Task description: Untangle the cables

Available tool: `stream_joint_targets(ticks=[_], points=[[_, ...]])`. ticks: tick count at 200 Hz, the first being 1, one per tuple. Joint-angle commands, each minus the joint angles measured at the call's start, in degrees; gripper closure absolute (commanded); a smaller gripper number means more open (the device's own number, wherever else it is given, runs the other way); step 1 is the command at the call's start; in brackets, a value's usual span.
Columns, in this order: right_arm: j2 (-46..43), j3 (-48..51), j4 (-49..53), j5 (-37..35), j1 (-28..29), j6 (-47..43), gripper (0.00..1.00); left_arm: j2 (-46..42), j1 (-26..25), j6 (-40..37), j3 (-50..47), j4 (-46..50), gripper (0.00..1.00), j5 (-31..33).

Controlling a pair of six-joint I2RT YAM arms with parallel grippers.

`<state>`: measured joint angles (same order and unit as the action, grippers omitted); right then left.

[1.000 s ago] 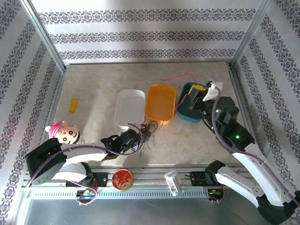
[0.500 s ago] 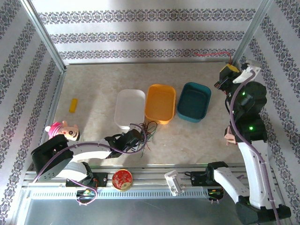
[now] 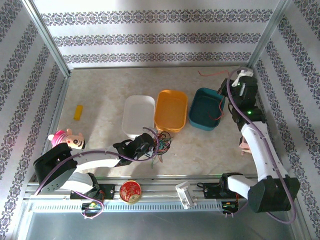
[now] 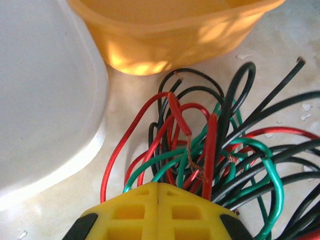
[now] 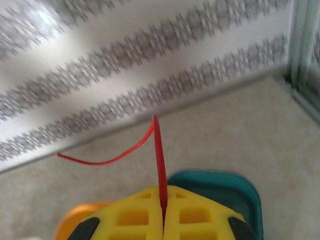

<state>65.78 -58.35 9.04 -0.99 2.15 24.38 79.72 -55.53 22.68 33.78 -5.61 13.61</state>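
Observation:
My right gripper should move back and tilt down into the teal bin point(image 3: 204, 109) to let go of the single red wire, because the curled end of the wire reaches past the far rim of the teal bin.
The cables point(image 3: 162, 144) lie as a tangle of black, red and green wires in front of the orange bin. In the left wrist view the cables point(image 4: 210, 145) fan out from under my yellow fingertips. My left gripper point(image 3: 145, 148) point(image 4: 158, 187) is shut at the tangle's near edge, with wires running in beneath it. My right gripper point(image 3: 233, 84) point(image 5: 163, 206) is raised over the teal bin's far right side. It is shut on a single red wire point(image 5: 159, 160), which sticks up from the seam and curls left. That red wire point(image 3: 209, 74) trails left, with a loop hanging into the bin.
Three bins stand in a row mid-table: white point(image 3: 138, 116), orange point(image 3: 171, 110), teal point(image 3: 204, 111). A yellow block point(image 3: 78, 112) lies at the left, a doll head point(image 3: 67, 139) near the left arm, a red round lid point(image 3: 130, 190) on the front rail, a pink item point(image 3: 245, 146) at the right.
My right gripper came down and left from the back right corner to the teal bin, carrying the red wire. The left gripper and tangle shifted slightly right.

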Motion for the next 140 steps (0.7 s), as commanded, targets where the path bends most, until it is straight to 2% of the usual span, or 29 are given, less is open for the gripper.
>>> stream_joint_targets(ticks=[1, 27, 59, 101, 118, 133, 140], points=[[1.07, 6.08, 2.32, -5.77, 2.45, 7.69, 1.00, 1.47, -0.72, -0.51, 1.50, -1.97, 1.00, 1.02], [4.20, 12.14, 2.62, -6.47, 4.71, 14.57, 1.00, 2.57, -0.72, -0.78, 2.13, -2.05, 1.00, 0.65], [8.36, 13.33, 5.38, -9.81, 5.32, 20.43, 1.00, 3.36, -0.72, -0.90, 2.85, -1.34, 1.00, 0.46], [12.90, 9.93, 9.41, -19.00, 4.83, 23.02, 1.00, 2.95, -0.72, -0.35, 2.58, -0.96, 1.00, 1.07], [15.42, 7.58, 10.63, -19.79, 4.35, 22.88, 1.00, 2.81, -0.77, -0.32, 2.43, -1.16, 1.00, 1.25], [17.71, 5.61, 9.73, -16.93, 4.26, 20.25, 1.00, 2.81, -0.81, -0.20, 2.60, -1.08, 1.00, 1.35], [18.71, 4.55, 9.18, -14.31, 4.26, 18.17, 0.87, 2.81, -0.81, -0.21, 2.56, -1.08, 1.00, 1.35]])
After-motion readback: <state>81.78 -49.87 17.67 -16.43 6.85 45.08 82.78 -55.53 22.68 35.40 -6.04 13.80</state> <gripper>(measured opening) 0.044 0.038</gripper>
